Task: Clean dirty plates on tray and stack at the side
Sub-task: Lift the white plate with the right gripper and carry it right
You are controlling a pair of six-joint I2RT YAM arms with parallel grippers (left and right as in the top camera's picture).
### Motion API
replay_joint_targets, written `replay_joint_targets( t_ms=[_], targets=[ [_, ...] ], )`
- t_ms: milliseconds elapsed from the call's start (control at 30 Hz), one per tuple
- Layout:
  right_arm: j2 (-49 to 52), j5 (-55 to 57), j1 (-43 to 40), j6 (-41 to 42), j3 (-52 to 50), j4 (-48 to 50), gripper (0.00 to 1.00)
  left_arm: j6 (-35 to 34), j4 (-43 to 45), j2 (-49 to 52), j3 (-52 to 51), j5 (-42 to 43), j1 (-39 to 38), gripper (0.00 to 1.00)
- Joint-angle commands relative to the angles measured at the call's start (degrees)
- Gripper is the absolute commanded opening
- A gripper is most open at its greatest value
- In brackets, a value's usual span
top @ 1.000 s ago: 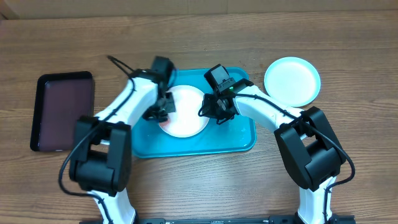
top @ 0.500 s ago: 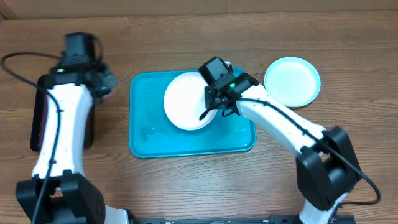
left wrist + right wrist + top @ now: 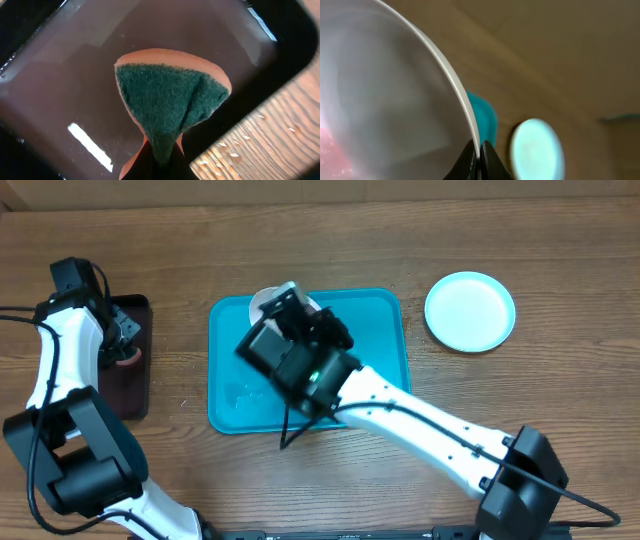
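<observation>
The robot's left gripper will move down to the bottom of the maroon tray and let go of the green and orange sponge [image 3: 170, 100] there, because the bottom of that tray is below the gripper.
My right gripper [image 3: 481, 159] is shut on the rim of the white plate [image 3: 390, 100], which still shows a pink-red smear at its lower left. In the overhead view the right arm lifts that plate on edge over the teal tray [image 3: 370, 330]; only a sliver of the white plate [image 3: 275, 297] shows behind the wrist. The light blue plate [image 3: 470, 311] lies on the table to the right of the tray and also shows in the right wrist view [image 3: 537, 150]. My left gripper [image 3: 162, 165] is shut on a green and orange sponge [image 3: 170, 100] over the maroon tray. The yellow-green plate is out of view.
The dark maroon tray [image 3: 128, 370] lies at the left, holding water [image 3: 90, 145]. Drops of water lie on the teal tray's left half [image 3: 235, 395]. Wet wood shows beside the maroon tray [image 3: 270, 140].
The left arm carried the sponge from the teal tray to the maroon tray. The right arm raised the white plate on edge.
</observation>
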Motion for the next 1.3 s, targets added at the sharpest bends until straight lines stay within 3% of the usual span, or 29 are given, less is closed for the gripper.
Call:
replay_joint_targets(
  t_ms=[0, 333, 500, 833, 867, 967, 1033, 1267],
  targets=[
    [-1.33, 15.96, 3.21, -8.07, 1.25, 3.13, 0.04, 1.51, 0.90, 1.27, 0.11, -2.73, 1.44, 0.04],
    [-1.33, 18.08, 6.32, -27.26, 1.25, 11.28, 0.04, 1.53, 1.75, 1.29, -0.33, -3.32, 6.43, 0.04],
    [-1.33, 22.99, 6.60, -29.11, 1.25, 15.08, 0.04, 1.55, 3.21, 1.36, -0.81, -1.42, 7.93, 0.04],
    [-1.33, 22.32, 6.58, -28.41, 1.25, 15.19, 0.04, 5.62, 4.04, 7.48, -0.83, 5.60, 7.50, 0.07],
    [-1.33, 21.70, 6.58, -28.41, 1.25, 15.17, 0.04, 5.60, 3.98, 8.15, -0.83, 5.64, 7.52, 0.11],
    [-1.33, 20.70, 6.58, -28.44, 1.25, 15.17, 0.04, 5.60, 3.80, 8.52, -0.66, 5.64, 7.54, 0.55],
    [-1.33, 20.70, 6.54, -28.46, 1.25, 15.19, 0.04, 5.60, 3.13, 7.69, 0.26, 5.64, 7.67, 0.77],
    [-1.33, 20.74, 6.51, -28.52, 1.25, 15.19, 0.04, 2.75, -5.07, 1.99, 8.41, 6.97, 7.96, 0.85]
  ],
)
